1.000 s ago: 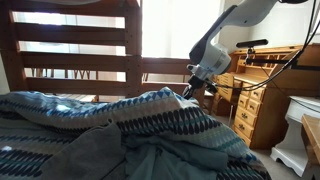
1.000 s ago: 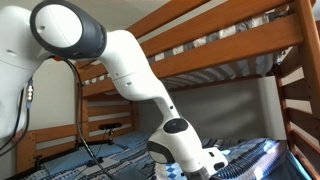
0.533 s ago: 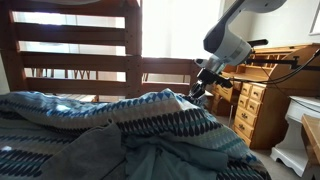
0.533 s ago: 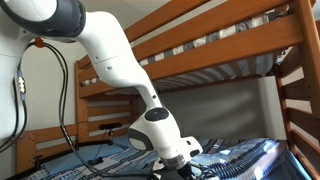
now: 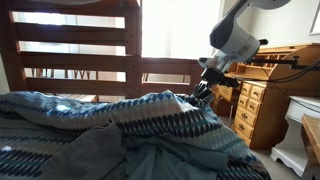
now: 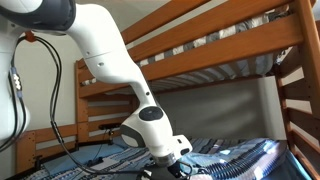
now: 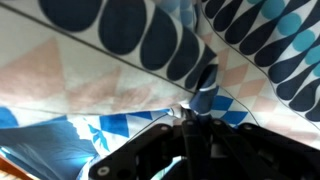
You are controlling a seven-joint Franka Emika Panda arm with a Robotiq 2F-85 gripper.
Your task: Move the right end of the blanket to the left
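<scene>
The bunched fold needs to go toward the white furniture next and be released over the blanket's draped end [image 5: 238, 156], which lies between my gripper and the furniture.
The blanket [image 5: 150, 120], woven with dark navy and light blue patterned stripes, lies rumpled over the bed with a raised ridge across its middle. It also shows in an exterior view [image 6: 235, 150] and fills the wrist view [image 7: 120, 50]. My gripper [image 5: 203, 90] is at the blanket's right end, just above the bed edge. In the wrist view the jaws [image 7: 200, 112] are close together with a narrow fold of blue cloth pinched between them. In an exterior view the gripper [image 6: 178, 166] sits low over the blanket, its fingers partly hidden.
A plain grey-teal cloth [image 5: 100, 155] lies on the front of the bed. A wooden bunk frame [image 5: 80, 65] stands behind the bed and overhead [image 6: 220, 50]. A wooden desk with drawers [image 5: 262, 100] and a white piece of furniture [image 5: 298, 130] stand close to the arm.
The arm and gripper have shifted to the right along the blanket's end and the wrist has turned. The blanket's ridge looks unchanged.
</scene>
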